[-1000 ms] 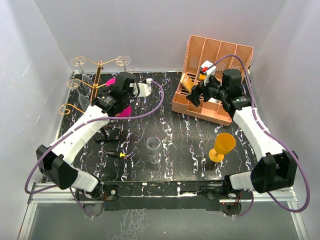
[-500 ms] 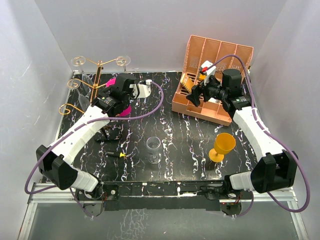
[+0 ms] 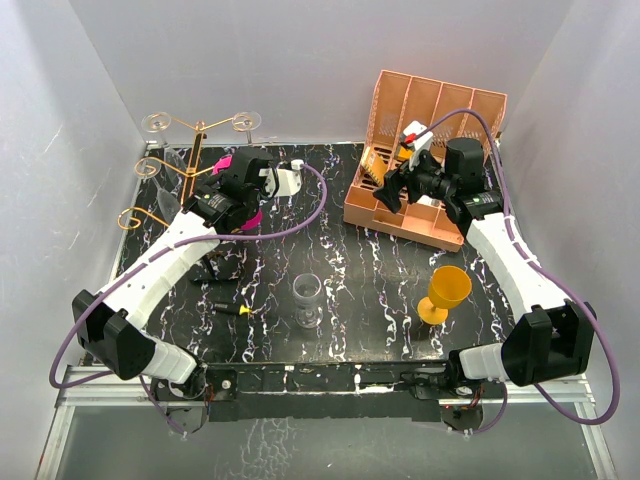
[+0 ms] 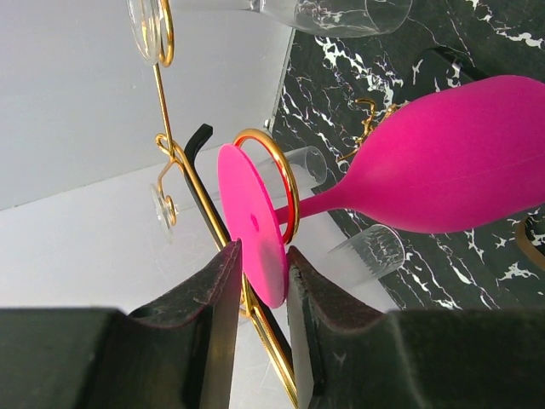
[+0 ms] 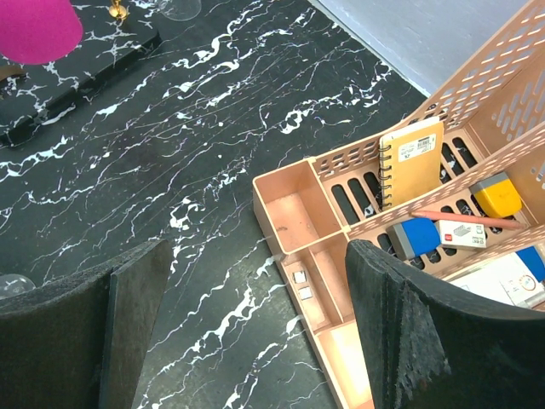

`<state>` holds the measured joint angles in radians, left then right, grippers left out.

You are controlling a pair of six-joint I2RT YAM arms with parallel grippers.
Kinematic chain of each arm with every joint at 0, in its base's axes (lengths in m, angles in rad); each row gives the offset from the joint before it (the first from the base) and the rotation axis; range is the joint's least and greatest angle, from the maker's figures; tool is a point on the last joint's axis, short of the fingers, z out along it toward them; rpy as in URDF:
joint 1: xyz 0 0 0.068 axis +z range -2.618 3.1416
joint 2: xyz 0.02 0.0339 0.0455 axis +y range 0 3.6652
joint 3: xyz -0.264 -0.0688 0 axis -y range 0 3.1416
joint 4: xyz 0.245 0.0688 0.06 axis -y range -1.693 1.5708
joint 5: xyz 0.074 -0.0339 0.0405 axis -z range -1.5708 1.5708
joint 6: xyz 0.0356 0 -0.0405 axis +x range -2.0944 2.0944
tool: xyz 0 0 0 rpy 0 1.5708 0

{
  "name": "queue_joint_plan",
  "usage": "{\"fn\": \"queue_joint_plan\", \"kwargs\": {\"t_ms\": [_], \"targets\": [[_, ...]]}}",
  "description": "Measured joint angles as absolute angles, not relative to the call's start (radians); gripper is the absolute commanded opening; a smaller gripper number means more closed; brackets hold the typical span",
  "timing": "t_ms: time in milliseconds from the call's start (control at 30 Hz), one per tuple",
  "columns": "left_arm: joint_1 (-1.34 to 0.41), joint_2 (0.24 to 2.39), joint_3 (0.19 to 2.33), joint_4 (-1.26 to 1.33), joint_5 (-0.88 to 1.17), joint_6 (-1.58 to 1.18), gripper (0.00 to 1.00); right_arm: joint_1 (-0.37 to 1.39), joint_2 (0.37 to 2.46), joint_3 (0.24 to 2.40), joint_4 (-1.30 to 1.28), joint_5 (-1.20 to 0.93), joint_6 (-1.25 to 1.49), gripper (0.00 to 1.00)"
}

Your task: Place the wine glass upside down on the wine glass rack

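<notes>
The glass is below my right gripper, to its left in the top view, so next the gripper needs to move back and down onto the clear glass's rim (image 3: 308, 278).
The wine glass is pink; in the left wrist view its bowl (image 4: 460, 153) points right and its flat foot (image 4: 251, 221) sits between my fingers. Its stem passes through a gold ring (image 4: 288, 179) of the wine glass rack (image 3: 198, 145), a gold wire stand at the table's back left. My left gripper (image 4: 264, 256) is opening at the foot's edge, right at the rack (image 3: 222, 166). The bowl (image 3: 250, 218) shows below the gripper in the top view. My right gripper (image 3: 388, 190) is open and empty over the table beside the organiser (image 5: 255, 341).
Clear glasses hang on the rack (image 4: 332, 13) (image 4: 366, 251). A clear glass (image 3: 308, 298) stands mid-table and a yellow goblet (image 3: 445, 292) at the right. A salmon-pink organiser (image 3: 430, 100) with a notebook (image 5: 410, 162) and small items is at the back right. A small black-and-yellow object (image 3: 235, 310) lies front left.
My left gripper has shifted slightly with the pink glass beside the rack. The right arm has not moved.
</notes>
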<state>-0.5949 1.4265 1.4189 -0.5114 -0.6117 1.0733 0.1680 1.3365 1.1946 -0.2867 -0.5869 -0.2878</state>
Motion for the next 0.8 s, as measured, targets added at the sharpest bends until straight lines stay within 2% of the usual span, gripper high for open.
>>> {"fn": "queue_joint_plan", "kwargs": {"t_ms": [267, 467, 633, 800], "targets": [[-0.595, 1.427, 1.419, -0.524, -0.612, 1.071, 0.37, 0.168, 1.339, 1.195, -0.287, -0.588, -0.289, 0.91], [-0.595, 1.415, 1.419, -0.547, -0.606, 1.058, 0.53, 0.168, 1.347, 1.195, -0.288, -0.592, -0.29, 0.91], [-0.595, 1.394, 1.435, -0.567, -0.591, 1.04, 0.73, 0.168, 1.349, 1.195, -0.29, -0.598, -0.29, 0.92], [-0.593, 1.381, 1.477, -0.619, -0.555, 1.011, 0.8, 0.168, 1.349, 1.195, -0.312, -0.613, -0.294, 0.92]]}}
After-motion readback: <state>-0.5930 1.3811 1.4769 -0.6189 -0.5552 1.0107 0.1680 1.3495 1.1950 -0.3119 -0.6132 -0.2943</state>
